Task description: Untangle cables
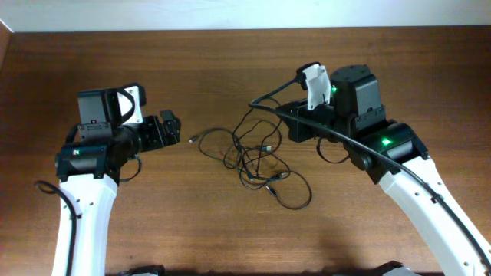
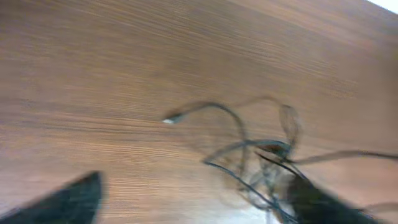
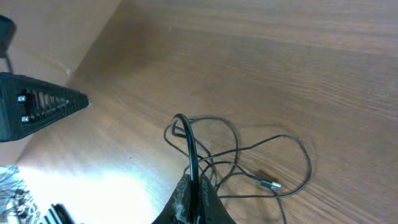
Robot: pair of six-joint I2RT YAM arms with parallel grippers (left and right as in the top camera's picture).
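I need to pull to the right in the overhead view with my right gripper, over the bare tabletop, and release, because its piece of cable [image 3: 186, 140] still runs into the tangle.
The cables [image 1: 253, 161] are thin black cords lying in a loose tangle on the wooden table between the arms. One plug end [image 1: 193, 139] points left toward my left gripper [image 1: 178, 130], which is open and empty just left of the tangle. The blurred left wrist view shows its fingers spread wide [image 2: 196, 190], with that plug [image 2: 168, 120] and the tangle [image 2: 267, 155] ahead. My right gripper [image 1: 286, 115] is shut on one cable strand and holds it raised at the tangle's upper right. In the right wrist view its jaws [image 3: 194, 183] pinch that strand [image 3: 186, 140]; another plug [image 3: 270, 184] lies on the table.
The table's back edge [image 1: 230, 31] runs along the top, with a pale wall beyond. Thicker black arm cables run along the right arm [image 1: 399, 165] and beside the left arm [image 1: 46, 188]. The left arm [image 3: 37, 106] shows at the left of the right wrist view.
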